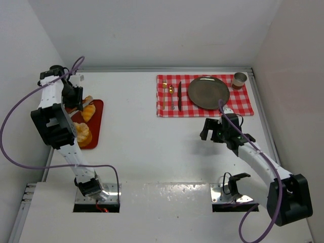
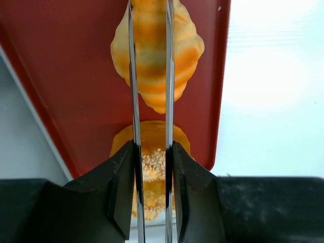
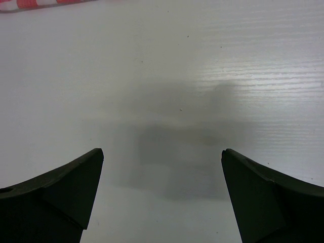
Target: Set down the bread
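Note:
I should next move my left gripper up, to the right in the top view, then down over the dark plate (image 1: 202, 89) to release the croissant (image 1: 89, 110), because the plate is bare.
The round bun (image 1: 82, 133) lies on a red tray (image 1: 97, 126) at the left, and the croissant (image 1: 89, 110) is held in tongs above the tray. My left gripper (image 1: 77, 99) hovers over the tray, shut on thin metal tongs (image 2: 132, 76). In the left wrist view the gripper (image 2: 151, 148) holds the two blades narrowly apart; they run over the middle of the croissant (image 2: 187, 50), with the bun (image 2: 152, 136) below the jaws. The blade tips are out of frame. My right gripper (image 1: 212, 129) is open and empty over bare table (image 3: 162, 157).
A red checked cloth (image 1: 243, 104) at the back right carries a dark plate (image 1: 208, 92), a knife (image 1: 179, 95), a fork and spoon (image 1: 171, 96) and a cup (image 1: 239, 80). White walls close in on the left, back and right.

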Robot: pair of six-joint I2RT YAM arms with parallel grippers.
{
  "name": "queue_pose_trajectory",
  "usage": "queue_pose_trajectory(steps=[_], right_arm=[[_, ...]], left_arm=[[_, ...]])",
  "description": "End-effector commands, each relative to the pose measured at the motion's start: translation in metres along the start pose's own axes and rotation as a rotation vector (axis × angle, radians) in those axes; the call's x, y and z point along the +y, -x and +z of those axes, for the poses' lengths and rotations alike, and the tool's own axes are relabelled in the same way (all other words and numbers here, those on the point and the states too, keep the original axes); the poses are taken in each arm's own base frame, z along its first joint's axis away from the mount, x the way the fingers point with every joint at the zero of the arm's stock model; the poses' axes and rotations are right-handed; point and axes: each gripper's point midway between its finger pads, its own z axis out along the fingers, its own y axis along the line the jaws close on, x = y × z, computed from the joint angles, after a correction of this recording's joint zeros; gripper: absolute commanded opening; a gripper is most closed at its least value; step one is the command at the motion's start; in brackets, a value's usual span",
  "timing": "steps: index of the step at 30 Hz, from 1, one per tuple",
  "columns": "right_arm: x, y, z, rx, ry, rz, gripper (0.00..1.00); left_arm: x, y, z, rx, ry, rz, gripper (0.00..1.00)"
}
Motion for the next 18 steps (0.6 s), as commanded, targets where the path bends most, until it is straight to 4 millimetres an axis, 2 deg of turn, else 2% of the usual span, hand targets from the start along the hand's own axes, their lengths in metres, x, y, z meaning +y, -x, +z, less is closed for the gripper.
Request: queue_pose_trajectory(steps=[1, 5, 8, 9, 11, 12, 15, 16, 17, 18], right_arm=[[0.009, 0.02, -0.002, -0.085, 0.027, 0.021, 1.0], [0.004, 0.015, 0.0, -0.07, 0.005, 0.024, 1.0], [-0.004, 0.01, 0.001, -0.042, -0.02, 0.024, 1.0], [-0.009, 0.009, 0.0, -0.041, -0.036, 0.021, 1.0], [-0.015, 0.008, -0.002, -0.045, -0.055, 0.02, 1.0], [-0.021, 0.01, -0.005, -0.059, -0.079, 0.009, 1.0], [-0.033, 0.013, -0.011, -0.084, -0.128, -0.018, 1.0], [-0.034, 0.018, -0.015, -0.106, -0.134, -0.025, 1.0], [-0.036, 0.015, -0.018, -0.094, -0.144, -0.038, 1.0], [-0.036, 0.018, -0.022, -0.112, -0.145, -0.037, 1.0]], left_arm=[[-0.009, 0.026, -0.057, -0.139, 0.001, 0.056, 0.23], [-0.032, 0.045, -0.081, -0.203, -0.016, 0.127, 0.23], [-0.062, 0.068, -0.098, -0.265, -0.032, 0.208, 0.23], [-0.081, 0.081, -0.104, -0.298, -0.041, 0.259, 0.23], [-0.103, 0.098, -0.107, -0.335, -0.056, 0.306, 0.23], [-0.13, 0.112, -0.11, -0.374, -0.076, 0.351, 0.23], [-0.176, 0.158, -0.123, -0.526, -0.078, 0.432, 0.21], [-0.213, 0.166, -0.124, -0.568, -0.114, 0.487, 0.21], [-0.233, 0.175, -0.122, -0.6, -0.134, 0.506, 0.2], [-0.272, 0.187, -0.124, -0.673, -0.174, 0.548, 0.2]])
